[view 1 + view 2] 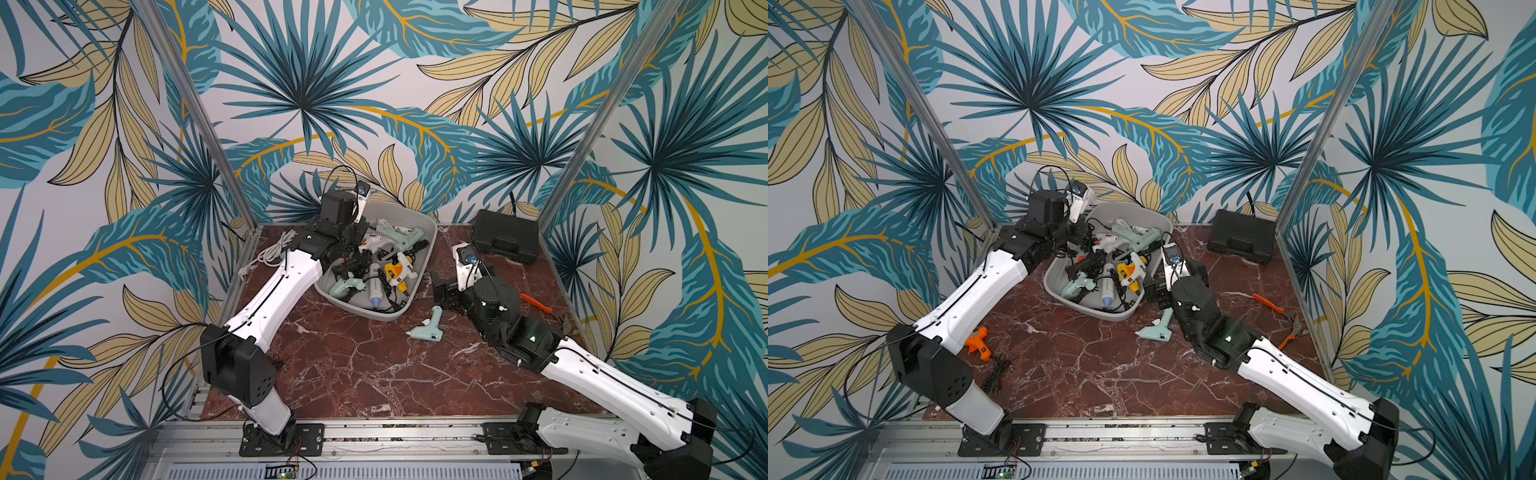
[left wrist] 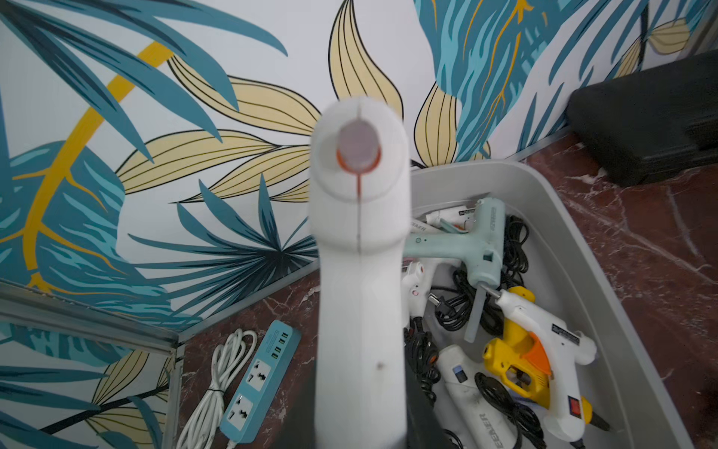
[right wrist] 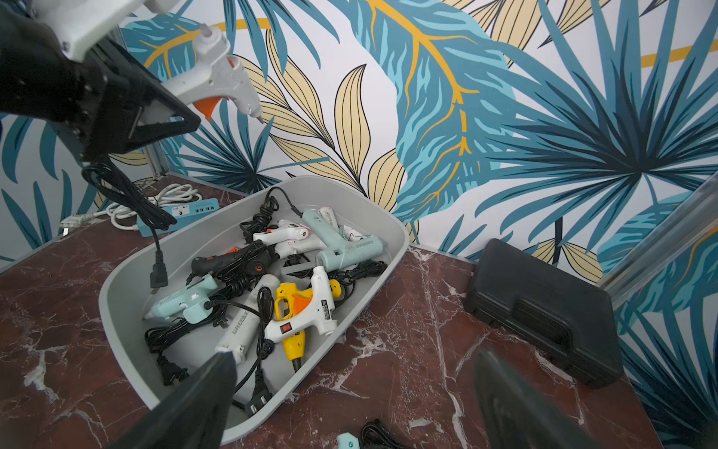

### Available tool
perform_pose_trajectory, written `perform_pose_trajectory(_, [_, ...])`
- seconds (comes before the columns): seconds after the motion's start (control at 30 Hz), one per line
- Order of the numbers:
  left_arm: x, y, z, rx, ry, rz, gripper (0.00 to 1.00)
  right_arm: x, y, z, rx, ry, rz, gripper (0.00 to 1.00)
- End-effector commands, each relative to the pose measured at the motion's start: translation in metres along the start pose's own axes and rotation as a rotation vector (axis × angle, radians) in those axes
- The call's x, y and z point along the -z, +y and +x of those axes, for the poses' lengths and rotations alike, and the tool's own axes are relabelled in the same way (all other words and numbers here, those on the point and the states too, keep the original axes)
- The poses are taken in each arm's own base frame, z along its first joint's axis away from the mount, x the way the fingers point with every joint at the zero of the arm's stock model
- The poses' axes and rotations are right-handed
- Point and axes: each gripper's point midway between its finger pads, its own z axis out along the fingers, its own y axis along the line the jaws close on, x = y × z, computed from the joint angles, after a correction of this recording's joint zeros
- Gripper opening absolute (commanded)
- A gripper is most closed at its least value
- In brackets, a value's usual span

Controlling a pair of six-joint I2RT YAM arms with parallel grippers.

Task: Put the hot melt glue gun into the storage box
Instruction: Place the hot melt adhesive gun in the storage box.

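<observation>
I will next move my left gripper toward the middle of the storage box, over the cables and guns below it. Then I will tilt the gripper's fingers down, lower it and let go of the white gun (image 3: 217, 77).
My left gripper (image 3: 171, 105) is shut on the handle of a white hot melt glue gun (image 3: 217, 77) with an orange trigger. It holds the gun in the air over the far left end of the storage box (image 3: 128, 272). In the left wrist view the gun (image 2: 359, 233) fills the middle, between the dark jaws. Its black cable and plug (image 3: 157, 272) hang down into the box. The light-grey box (image 1: 432, 245) holds several glue guns and cables. My right gripper (image 3: 357, 388) is open and empty, high over the table beside the box's right wall. A mint glue gun (image 1: 430, 326) lies just in front of it.
A black hard case (image 1: 505, 241) sits at the back right. Orange-handled pliers (image 1: 536, 303) lie right of my right arm. An orange glue gun (image 1: 978, 340) lies near my left arm's elbow. A blue power strip (image 2: 260, 377) with white cable lies left of the box.
</observation>
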Motion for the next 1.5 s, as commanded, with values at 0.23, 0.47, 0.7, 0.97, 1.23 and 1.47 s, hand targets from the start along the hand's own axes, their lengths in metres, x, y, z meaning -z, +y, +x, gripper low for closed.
perform_pose_trajectory(0.23, [-0.04,0.015,0.051,-0.069,0.176,-0.166,0.0,-0.001,-0.006,0.011,-0.043,0.018,0.033,0.99])
perform_pose_trajectory(0.47, [-0.069,0.007,0.082,-0.168,0.296,-0.231,0.0,-0.001,-0.009,0.015,-0.057,0.021,0.053,0.99])
perform_pose_trajectory(0.7, [-0.103,-0.023,0.107,-0.229,0.375,-0.193,0.0,-0.002,-0.01,0.021,-0.073,0.031,0.056,1.0])
perform_pose_trajectory(0.97, [-0.132,-0.05,0.128,-0.33,0.45,-0.209,0.06,0.004,-0.016,0.019,-0.085,0.024,0.066,0.99])
perform_pose_trajectory(1.23, [-0.139,-0.078,0.139,-0.318,0.483,-0.148,0.35,0.013,-0.047,0.021,-0.158,0.034,0.205,0.99])
perform_pose_trajectory(1.47, [-0.12,-0.101,0.136,-0.151,0.503,-0.027,0.63,0.013,-0.085,0.045,-0.255,0.131,0.321,0.99])
